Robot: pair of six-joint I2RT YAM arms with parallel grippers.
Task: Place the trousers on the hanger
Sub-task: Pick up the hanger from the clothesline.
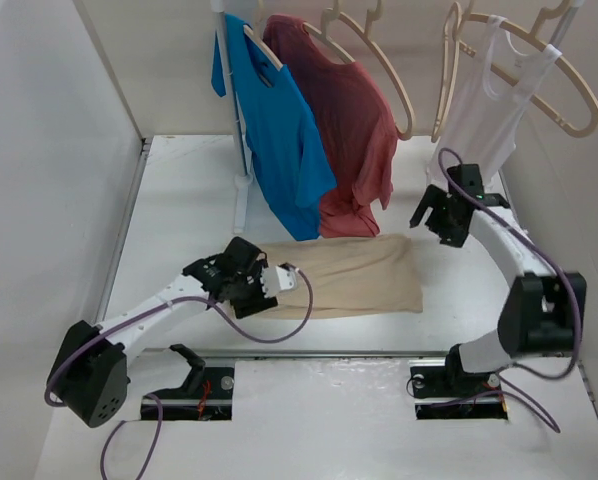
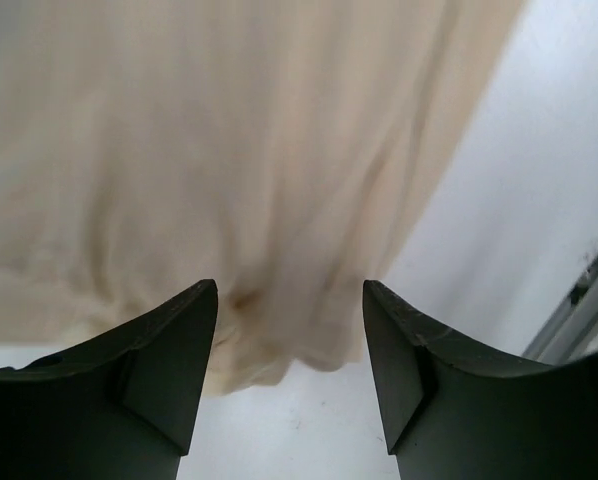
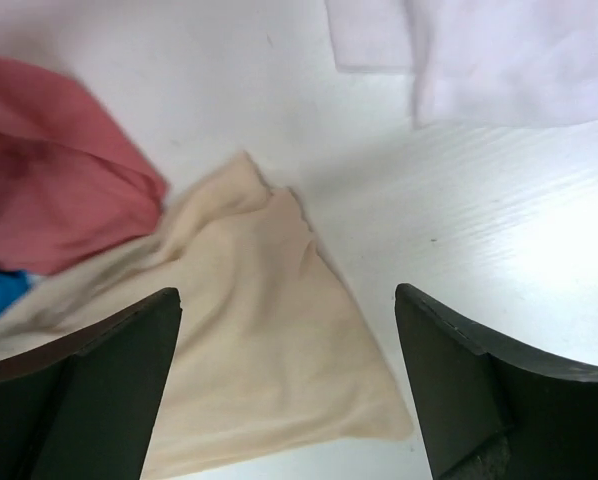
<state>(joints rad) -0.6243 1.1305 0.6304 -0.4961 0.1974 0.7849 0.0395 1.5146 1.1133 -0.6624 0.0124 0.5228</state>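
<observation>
Next, my right gripper rises, fingers tilting upward, onto the near arm of the bare hanger (image 1: 449, 98) beside the white vest, as it hangs above my gripper.
The beige trousers (image 1: 354, 275) lie folded flat on the white table, in front of the hanging shirts. My left gripper (image 1: 282, 280) is open and low at their left end; in the left wrist view (image 2: 289, 300) the rumpled fabric edge (image 2: 239, 200) lies between and ahead of the black fingers. My right gripper (image 1: 434, 218) is open and above the table, right of the trousers' far right corner (image 3: 269, 330), which shows between its fingers (image 3: 289, 310). Several pale plastic hangers hang on the rail; one bare hanger (image 1: 445, 75) hangs edge-on left of the vest.
A blue T-shirt (image 1: 279, 140) and a dull red T-shirt (image 1: 354, 130) hang at the back middle, their hems close to the trousers. A white vest (image 1: 484, 100) hangs at the back right. The rail post (image 1: 241, 150) stands behind. Walls close both sides.
</observation>
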